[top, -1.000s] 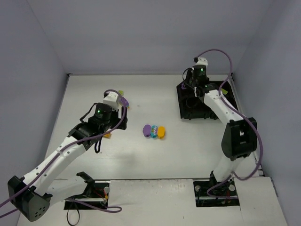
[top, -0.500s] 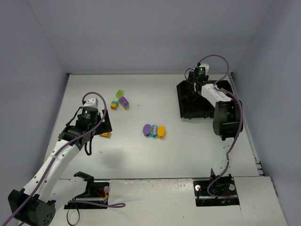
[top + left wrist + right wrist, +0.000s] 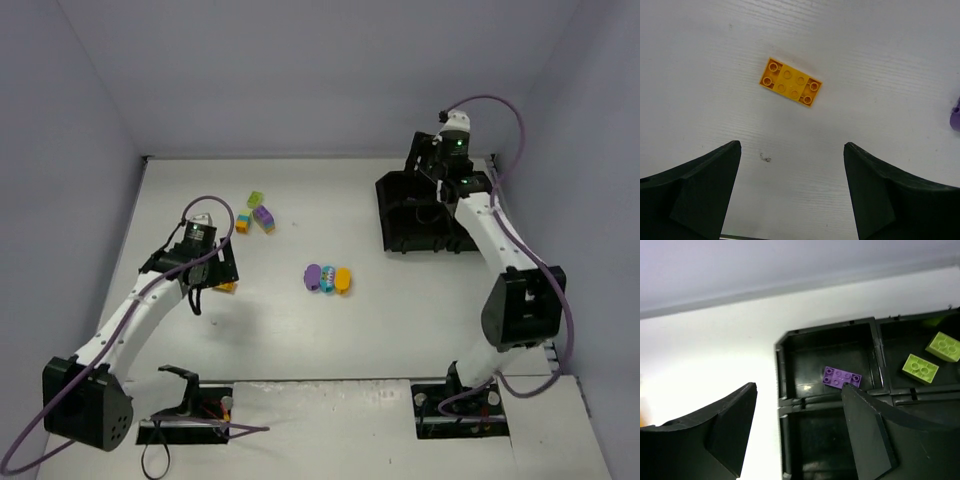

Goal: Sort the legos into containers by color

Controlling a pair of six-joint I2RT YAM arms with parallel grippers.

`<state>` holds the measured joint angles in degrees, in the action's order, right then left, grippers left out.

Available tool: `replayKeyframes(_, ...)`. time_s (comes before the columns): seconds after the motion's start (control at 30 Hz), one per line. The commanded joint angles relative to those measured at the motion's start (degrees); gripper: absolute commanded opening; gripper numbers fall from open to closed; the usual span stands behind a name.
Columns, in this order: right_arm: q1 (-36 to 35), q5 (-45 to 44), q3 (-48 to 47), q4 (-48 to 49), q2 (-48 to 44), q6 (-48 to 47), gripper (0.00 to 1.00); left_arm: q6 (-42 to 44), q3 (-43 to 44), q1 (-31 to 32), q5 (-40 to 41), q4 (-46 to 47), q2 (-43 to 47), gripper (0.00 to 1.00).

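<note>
My left gripper comes down next, fingers open, over the orange brick (image 3: 227, 287) (image 3: 791, 82) and closes on it, since the brick lies flat on the tabletop below.
An orange brick (image 3: 790, 88) lies flat on the table just ahead of my open left gripper (image 3: 791, 146), which hangs over it with nothing between its fingers (image 3: 213, 274). My right gripper (image 3: 799, 388) stands open and empty over the black tray (image 3: 780, 371), at the tray's far side (image 3: 428, 172). One compartment holds a purple brick (image 3: 841, 377). The compartment beside it holds two lime green bricks (image 3: 920, 368). Purple (image 3: 312, 276), cyan (image 3: 327, 279) and orange (image 3: 343, 280) oval bricks sit together at the table's middle.
A lime green brick (image 3: 256, 201), a purple brick (image 3: 263, 216) and a small orange and cyan piece (image 3: 242, 223) lie at the back left. The tray (image 3: 385, 222) stands at the back right beside the side wall.
My left arm has drawn back from the back-left bricks and come over the orange brick. The right gripper has opened over the tray and its arm has swung right.
</note>
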<state>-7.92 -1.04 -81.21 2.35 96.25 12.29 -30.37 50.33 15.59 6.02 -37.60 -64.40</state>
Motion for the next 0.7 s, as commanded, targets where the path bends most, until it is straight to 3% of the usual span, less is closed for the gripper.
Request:
replayKeyframes(0.0, -0.78, 3.06, 3.76, 3.27, -9.92, 1.15, 0.65, -1.62, 2.06, -1.35, 0.22, 0.07, -2.56, 0.77)
replayKeyframes(0.17, -3.23, 4.90, 11.68, 4.24, -18.27, 2.91, 0.65, -4.69, 1.71, -2.94, -0.04, 2.53, -8.80, 0.77)
replayKeyframes(0.4, -5.88, 5.08, 18.62, 4.24, -23.21, 3.26, 0.65, -8.39, 1.62, -3.99, -0.57, 8.77, -17.23, 0.77)
replayKeyframes(0.67, -6.67, 6.22, 23.72, 3.89, -26.81, 3.44, 0.65, -3.21, 6.01, -3.99, -0.84, 8.17, -22.78, 0.77)
